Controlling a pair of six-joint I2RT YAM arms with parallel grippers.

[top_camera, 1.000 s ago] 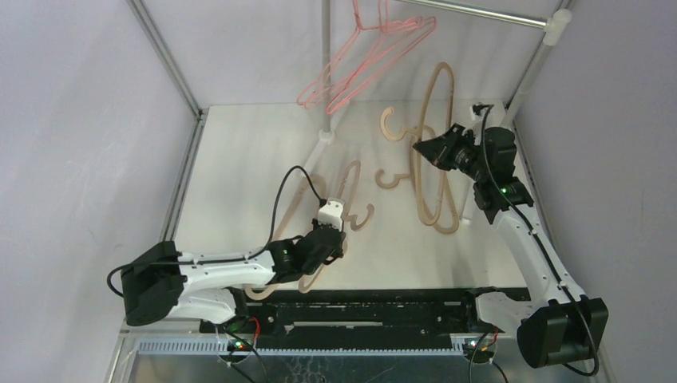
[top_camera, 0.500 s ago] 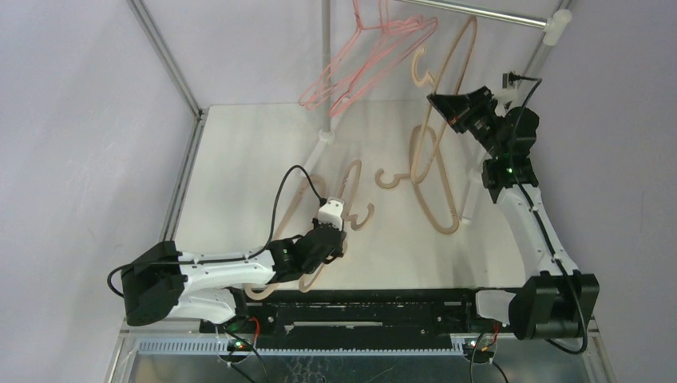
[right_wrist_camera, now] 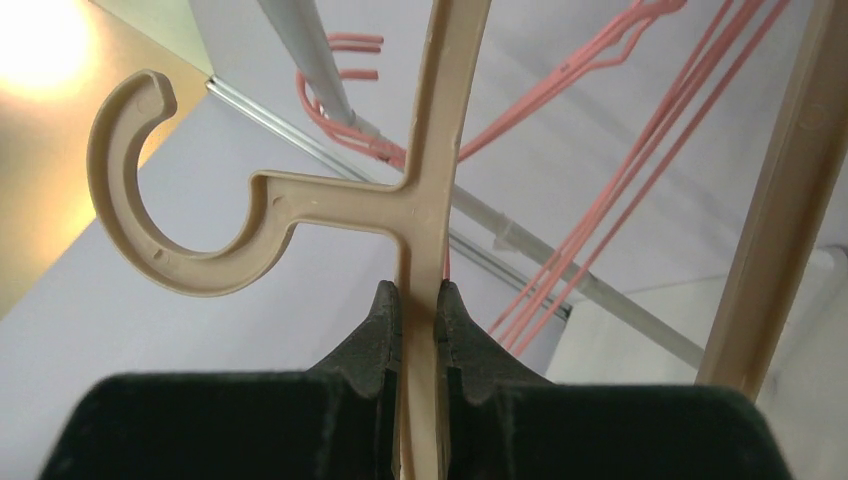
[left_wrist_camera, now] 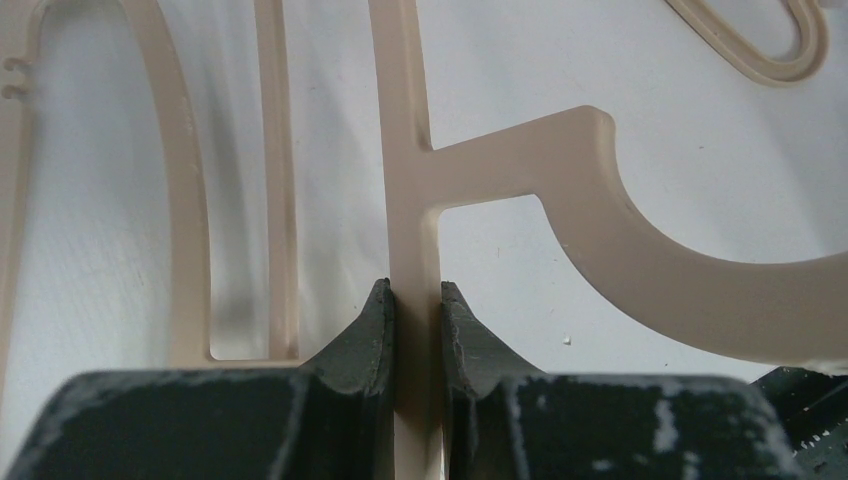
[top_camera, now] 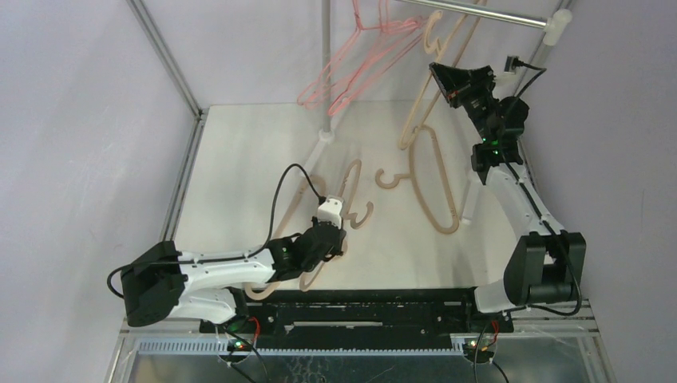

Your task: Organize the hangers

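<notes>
The right gripper moves the beige hanger's hook away from my base and over the rack's top rod next, then opens.
My right gripper is shut on a beige hanger and holds it high up, its hook close under the rack's top rod. In the right wrist view the gripper clamps that hanger just below the hook. Pink wire hangers hang on the rod, and they also show in the right wrist view. My left gripper is shut on a second beige hanger that is held just above the table. In the left wrist view the gripper pinches that hanger's bar. A third beige hanger lies flat.
A vertical rack pole stands at the back middle of the white table. A slanted pole rises behind my right arm. Grey walls close in both sides.
My right arm has lifted its beige hanger from well above the table up to the top rod. The left arm and its hanger have not moved.
</notes>
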